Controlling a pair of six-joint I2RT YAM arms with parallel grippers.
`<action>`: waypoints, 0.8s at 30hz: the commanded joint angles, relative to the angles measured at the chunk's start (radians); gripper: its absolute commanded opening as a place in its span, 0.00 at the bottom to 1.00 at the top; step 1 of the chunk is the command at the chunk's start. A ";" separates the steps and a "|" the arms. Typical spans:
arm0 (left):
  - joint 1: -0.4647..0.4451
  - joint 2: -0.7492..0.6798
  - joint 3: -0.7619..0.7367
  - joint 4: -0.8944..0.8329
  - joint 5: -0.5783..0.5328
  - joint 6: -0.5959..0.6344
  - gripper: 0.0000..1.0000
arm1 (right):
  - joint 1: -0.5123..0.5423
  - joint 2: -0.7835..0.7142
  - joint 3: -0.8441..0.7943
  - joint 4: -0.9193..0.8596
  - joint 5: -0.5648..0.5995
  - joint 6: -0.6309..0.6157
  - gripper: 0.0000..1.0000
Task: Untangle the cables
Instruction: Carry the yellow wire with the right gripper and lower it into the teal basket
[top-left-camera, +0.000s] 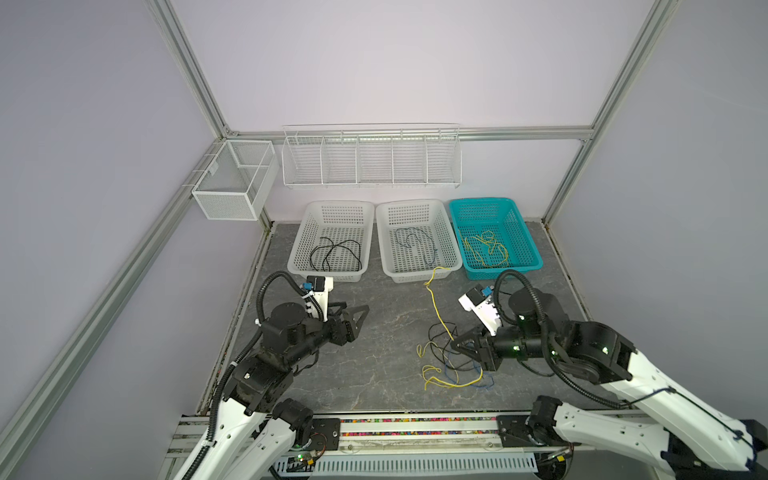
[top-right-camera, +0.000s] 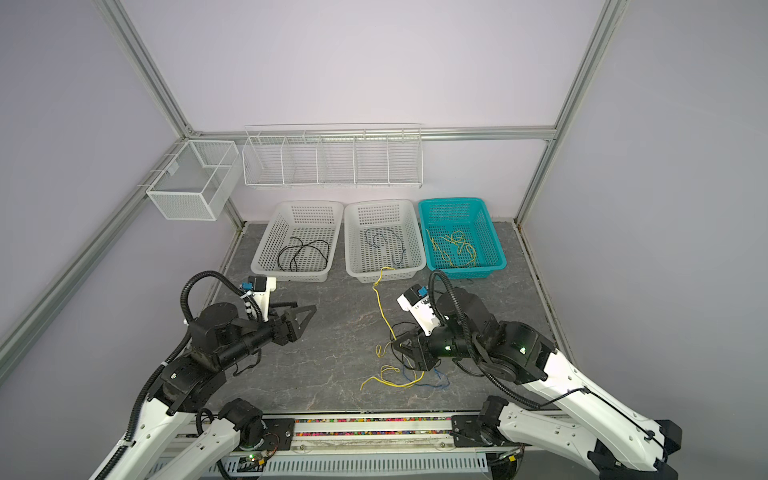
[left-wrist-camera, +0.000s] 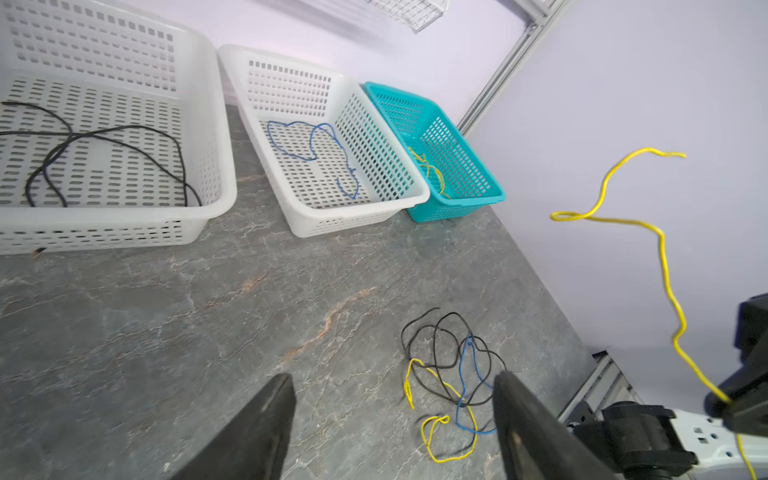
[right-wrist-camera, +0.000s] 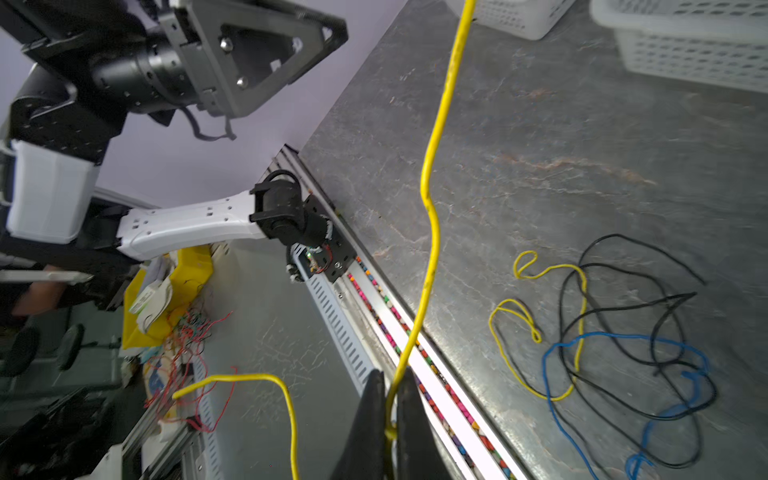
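Note:
I should next carry my right gripper's yellow cable outward and release it over the bottom of the teal basket (top-left-camera: 489, 244), where yellow cables already lie.
A loose tangle of black, blue and yellow cables (top-left-camera: 453, 370) (top-right-camera: 399, 374) (left-wrist-camera: 449, 374) (right-wrist-camera: 623, 332) lies on the grey table, right of centre. My right gripper (top-left-camera: 455, 345) (top-right-camera: 397, 347) (right-wrist-camera: 390, 374) is raised high above it, shut on one yellow cable (top-left-camera: 434, 303) (top-right-camera: 380, 305) (left-wrist-camera: 660, 257) (right-wrist-camera: 436, 137). That cable rises in the air toward the middle basket, its far end free. My left gripper (top-left-camera: 355, 307) (top-right-camera: 301, 306) (left-wrist-camera: 395, 378) stands open and empty to the left, well apart from the tangle.
Three baskets line the back: a white basket (top-left-camera: 324, 276) with a black cable, a middle white basket (top-left-camera: 419, 276) with a blue one, and a teal basket (top-left-camera: 503, 272) with yellow ones. A wire rack (top-left-camera: 370, 158) and a mesh box (top-left-camera: 232, 183) hang on the walls.

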 joint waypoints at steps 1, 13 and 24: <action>0.003 0.068 0.086 -0.114 -0.100 0.061 0.84 | -0.032 0.028 0.050 -0.051 0.217 -0.039 0.07; 0.003 0.168 0.045 -0.154 -0.350 0.100 0.97 | -0.543 0.294 0.255 0.007 0.347 -0.082 0.07; 0.003 0.159 0.008 -0.131 -0.455 0.076 1.00 | -0.821 0.685 0.498 0.046 0.305 0.008 0.07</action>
